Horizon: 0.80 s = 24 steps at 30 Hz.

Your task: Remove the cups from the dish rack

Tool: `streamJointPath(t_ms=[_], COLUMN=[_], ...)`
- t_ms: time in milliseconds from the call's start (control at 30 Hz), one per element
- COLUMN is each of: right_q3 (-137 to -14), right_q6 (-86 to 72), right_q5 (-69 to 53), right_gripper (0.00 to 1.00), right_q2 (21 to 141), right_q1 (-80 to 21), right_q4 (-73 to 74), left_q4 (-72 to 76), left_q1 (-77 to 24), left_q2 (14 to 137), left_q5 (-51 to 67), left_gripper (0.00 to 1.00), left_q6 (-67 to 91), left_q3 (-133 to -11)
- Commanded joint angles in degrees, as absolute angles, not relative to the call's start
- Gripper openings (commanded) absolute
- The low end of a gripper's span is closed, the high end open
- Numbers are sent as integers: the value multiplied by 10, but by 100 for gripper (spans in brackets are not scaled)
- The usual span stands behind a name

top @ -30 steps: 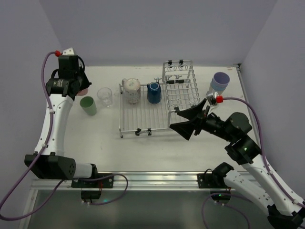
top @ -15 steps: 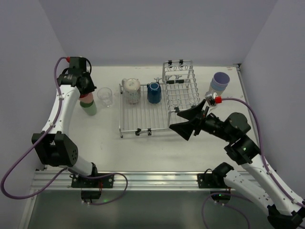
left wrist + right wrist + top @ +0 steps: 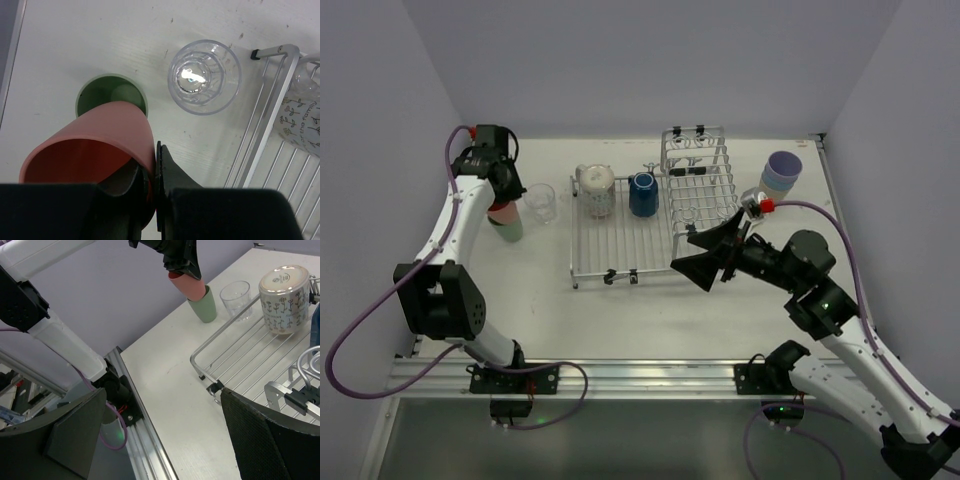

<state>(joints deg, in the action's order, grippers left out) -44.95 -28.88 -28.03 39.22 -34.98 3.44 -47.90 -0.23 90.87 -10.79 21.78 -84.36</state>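
Note:
My left gripper is above the pale green cup's opening [image 3: 111, 94], so next it will lower, sink the pink cup [image 3: 90, 150] into that opening and let go of the pink cup's side.
My left gripper [image 3: 152, 170] is shut on the wall of a pink cup [image 3: 90, 150], one finger inside and one outside. The cup hangs tilted just above a pale green cup [image 3: 82, 97] standing on the table at the left [image 3: 508, 226]. A clear cup [image 3: 204, 76] stands right of them. The dish rack [image 3: 620, 250] lies mid-table with a speckled cream cup [image 3: 597, 190] and a dark blue cup [image 3: 642, 194] upside down at its back. My right gripper [image 3: 705, 255] hovers open and holding nothing at the rack's front right corner.
A lavender cup stacked on a light blue one [image 3: 781, 172] stands at the back right. The rack's taller basket [image 3: 698, 175] rises on its right half. In the right wrist view the table's front rail [image 3: 145, 425] runs between the fingers.
My left arm has come down toward the green cup, bringing the pink cup just above it. The right arm shifted slightly left, still open.

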Motion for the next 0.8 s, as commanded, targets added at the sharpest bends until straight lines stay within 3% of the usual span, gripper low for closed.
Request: streamJointPath(t_ms=[0, 767], right_q3=[-448, -450], right_q6=[-281, -277], right_q5=[-278, -270], right_gripper=[99, 99], right_q2=[395, 409], right_q1=[-353, -364], right_q4=[25, 25], left_q4=[-463, -461], left_q1=[0, 0], left_q2=[911, 921], left_q5=[-105, -126], left_gripper=[0, 0], left_q6=[189, 171], left_q3=[-842, -863])
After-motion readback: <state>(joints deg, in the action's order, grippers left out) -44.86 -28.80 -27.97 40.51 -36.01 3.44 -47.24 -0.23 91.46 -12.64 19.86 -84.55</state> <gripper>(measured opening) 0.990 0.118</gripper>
